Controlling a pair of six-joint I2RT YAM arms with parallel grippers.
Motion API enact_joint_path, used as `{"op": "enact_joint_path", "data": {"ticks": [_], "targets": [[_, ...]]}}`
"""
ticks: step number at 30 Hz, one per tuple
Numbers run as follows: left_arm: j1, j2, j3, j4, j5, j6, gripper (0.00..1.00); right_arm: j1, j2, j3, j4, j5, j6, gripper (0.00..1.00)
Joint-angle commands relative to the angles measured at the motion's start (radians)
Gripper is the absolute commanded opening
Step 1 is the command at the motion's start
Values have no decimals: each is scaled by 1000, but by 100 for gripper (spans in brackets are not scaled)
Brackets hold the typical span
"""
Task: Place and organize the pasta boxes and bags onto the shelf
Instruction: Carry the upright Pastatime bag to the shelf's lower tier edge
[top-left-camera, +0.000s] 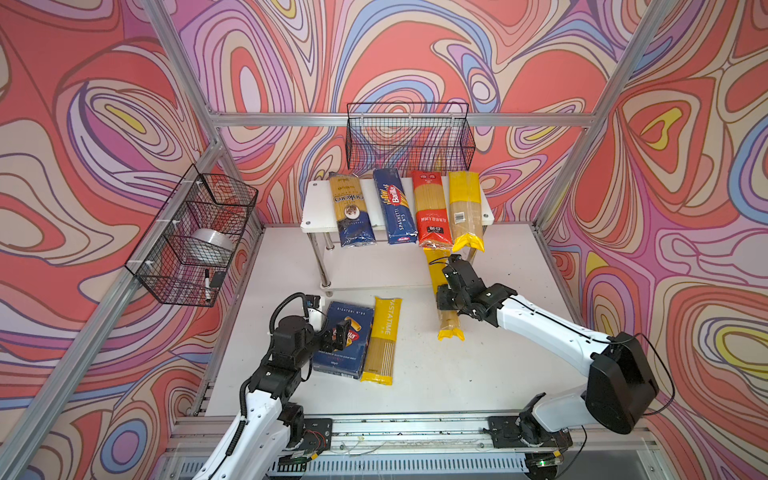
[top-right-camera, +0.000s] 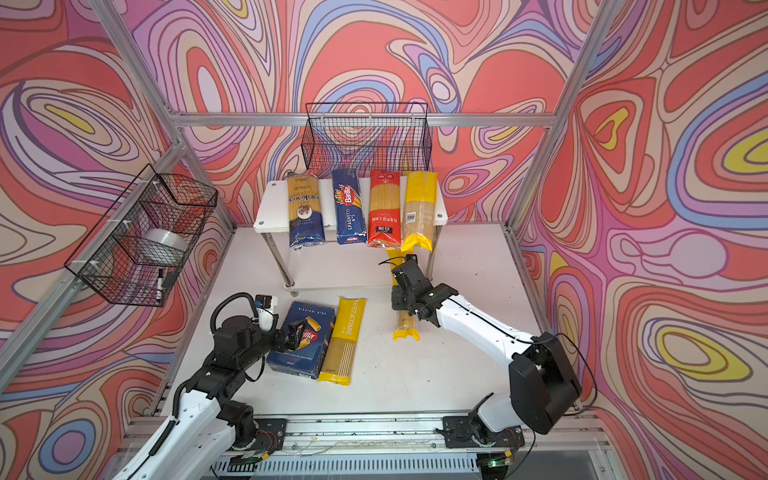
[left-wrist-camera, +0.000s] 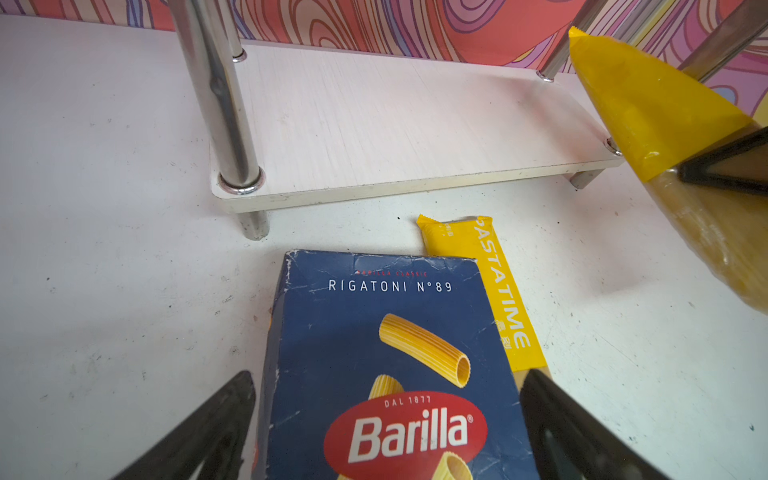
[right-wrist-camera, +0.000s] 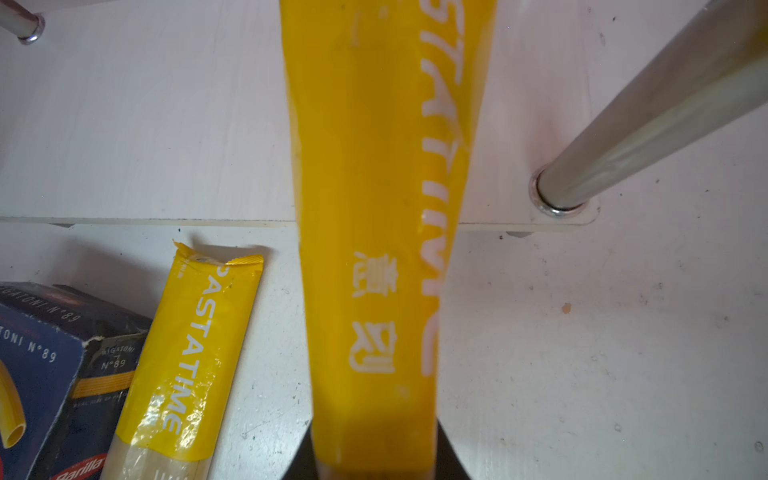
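The right gripper moves outward and down next and releases the yellow bag onto the bare lower board (top-left-camera: 421, 272), because only the bag's far end reaches over the board so far.
On the top board of the white shelf (top-left-camera: 320, 208) lie the gold-and-navy bag (top-left-camera: 351, 212), the narrow blue spaghetti box (top-left-camera: 392, 208), a red bag (top-left-camera: 430, 212) and a yellow bag (top-left-camera: 465, 208). My right gripper (top-left-camera: 446, 301) (right-wrist-camera: 374, 432) is shut on another yellow bag (top-left-camera: 449, 328) (right-wrist-camera: 374, 187). The far end of that bag reaches over the lower board (right-wrist-camera: 145, 124). The rigatoni box (top-left-camera: 338, 361) (left-wrist-camera: 374, 299) lies flat on the table beside a third yellow bag (top-left-camera: 382, 340) (left-wrist-camera: 498, 291). My left gripper (top-left-camera: 338, 332) (left-wrist-camera: 390, 374) is open, its fingers straddling the box.
A black wire basket (top-left-camera: 409, 137) hangs on the back wall above the shelf. Another basket (top-left-camera: 195, 237) on the left wall holds a tape roll and a marker. Chrome shelf legs (left-wrist-camera: 224, 104) stand close to both grippers. Aluminium frame posts border the table.
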Motion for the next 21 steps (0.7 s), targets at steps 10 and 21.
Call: {"op": "enact_joint_path", "data": {"ticks": [10, 21], "targets": [[-2, 1, 21, -11, 11, 11, 100, -63, 29, 58, 151, 37, -70, 6], [-2, 0, 21, -10, 4, 9, 100, -105, 119, 93, 228, 12, -81, 6]]}}
